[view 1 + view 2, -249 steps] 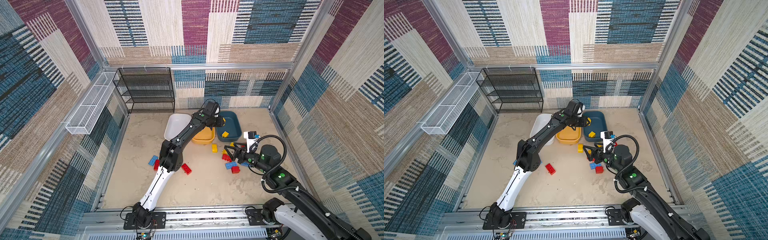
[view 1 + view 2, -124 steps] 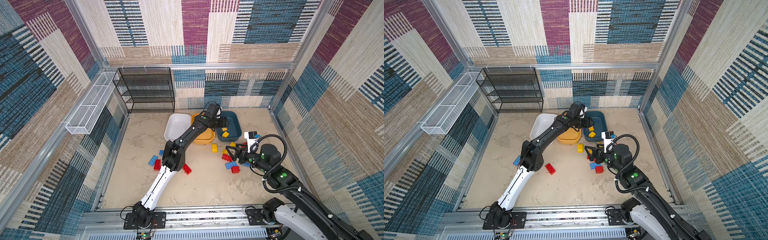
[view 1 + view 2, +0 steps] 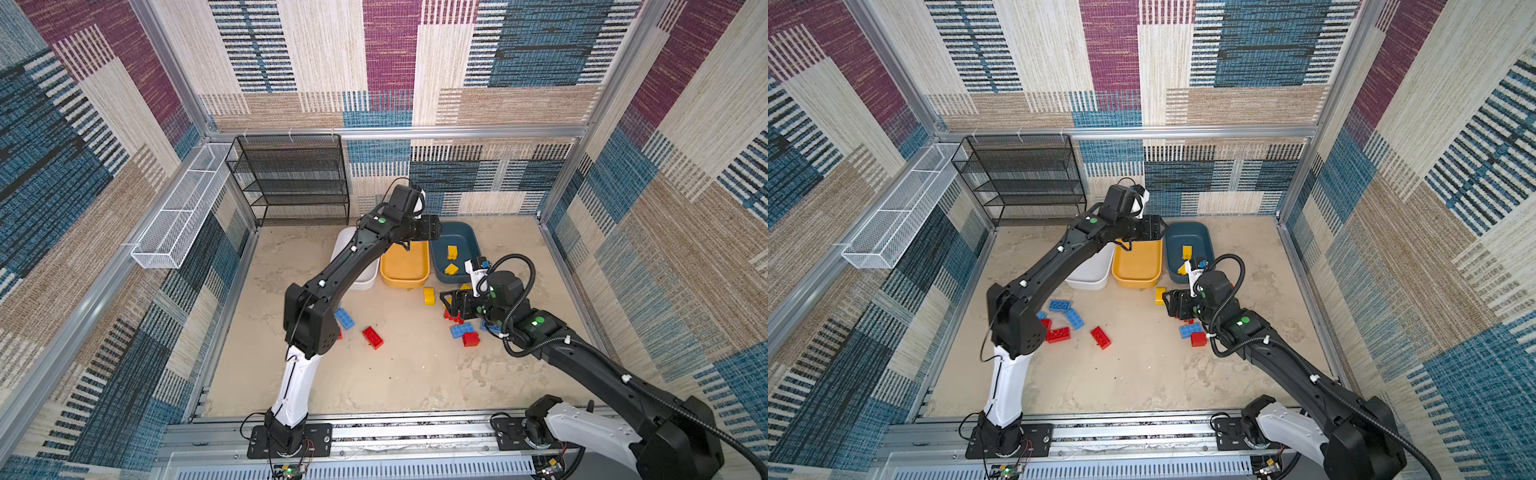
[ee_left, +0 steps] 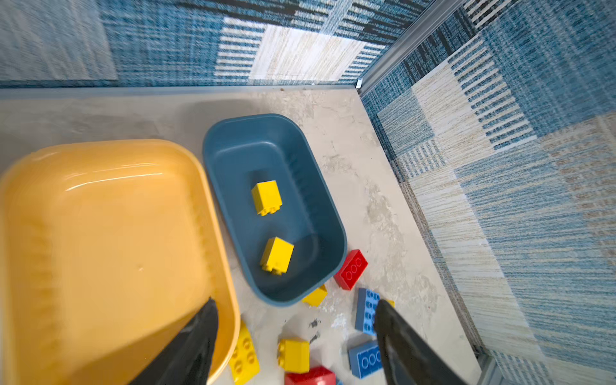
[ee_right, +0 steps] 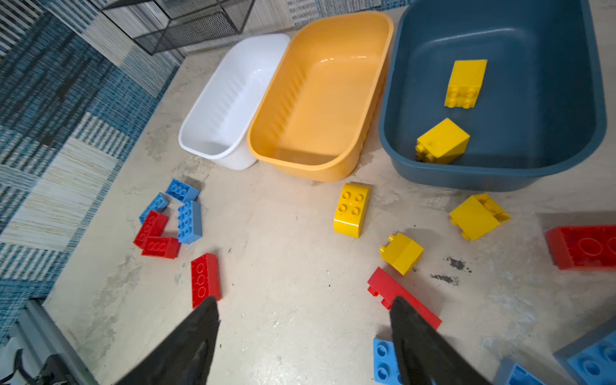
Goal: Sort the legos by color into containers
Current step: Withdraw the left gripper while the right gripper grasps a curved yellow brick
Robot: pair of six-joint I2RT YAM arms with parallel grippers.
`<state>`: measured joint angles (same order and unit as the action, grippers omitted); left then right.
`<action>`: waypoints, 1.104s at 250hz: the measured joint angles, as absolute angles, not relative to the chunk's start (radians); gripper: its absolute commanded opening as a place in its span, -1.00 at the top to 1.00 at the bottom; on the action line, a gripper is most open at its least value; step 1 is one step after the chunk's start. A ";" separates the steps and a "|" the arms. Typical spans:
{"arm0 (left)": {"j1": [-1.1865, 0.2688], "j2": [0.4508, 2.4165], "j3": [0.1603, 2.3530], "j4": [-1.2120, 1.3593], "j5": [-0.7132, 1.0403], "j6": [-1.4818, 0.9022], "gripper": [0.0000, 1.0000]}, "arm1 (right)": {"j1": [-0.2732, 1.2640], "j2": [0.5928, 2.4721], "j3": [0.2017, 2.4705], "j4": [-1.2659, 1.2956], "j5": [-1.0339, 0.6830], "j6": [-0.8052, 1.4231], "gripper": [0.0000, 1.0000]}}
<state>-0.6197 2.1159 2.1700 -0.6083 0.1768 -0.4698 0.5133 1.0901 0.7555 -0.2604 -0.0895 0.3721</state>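
The curved yellow lego has bare floor beside it with room for both fingers, so my right gripper needs to move down and outward next, toward the yellow-orange tub, around the lego's long sides.
Three tubs stand side by side at the back: white [image 3: 360, 284], yellow-orange [image 3: 405, 268] and teal [image 3: 465, 243]. Two yellow legos [image 4: 266, 197] [image 4: 277, 255] lie in the teal tub [image 4: 300, 160]; the white [image 5: 230, 100] and yellow-orange [image 5: 320, 100] tubs hold nothing. My left gripper [image 3: 432, 230] [image 4: 296, 316] hangs open and empty above the gap between the yellow-orange and teal tubs. My right gripper [image 3: 451, 305] [image 5: 303, 320] is open and empty, low over the floor. A red lego [image 5: 403, 296] and a blue lego [image 5: 383, 363] lie by one of its fingers.
Loose yellow legos [image 5: 351, 210] [image 5: 401, 253] [image 5: 478, 216] lie in front of the tubs. Red and blue legos [image 3: 1059, 320] cluster near the left arm's elbow, with a lone red one [image 3: 372, 336]. A black mesh rack [image 3: 291, 183] and a white wire basket [image 3: 183, 208] line the back left.
My left gripper has gone from shut to open above the tubs, and a second yellow lego now lies in the teal tub. The right gripper has moved left and turned.
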 measured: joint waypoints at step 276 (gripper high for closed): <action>-0.547 0.925 0.928 -0.774 -0.180 -0.360 -0.53 | 0.631 1.860 1.106 -0.228 0.228 0.456 -0.20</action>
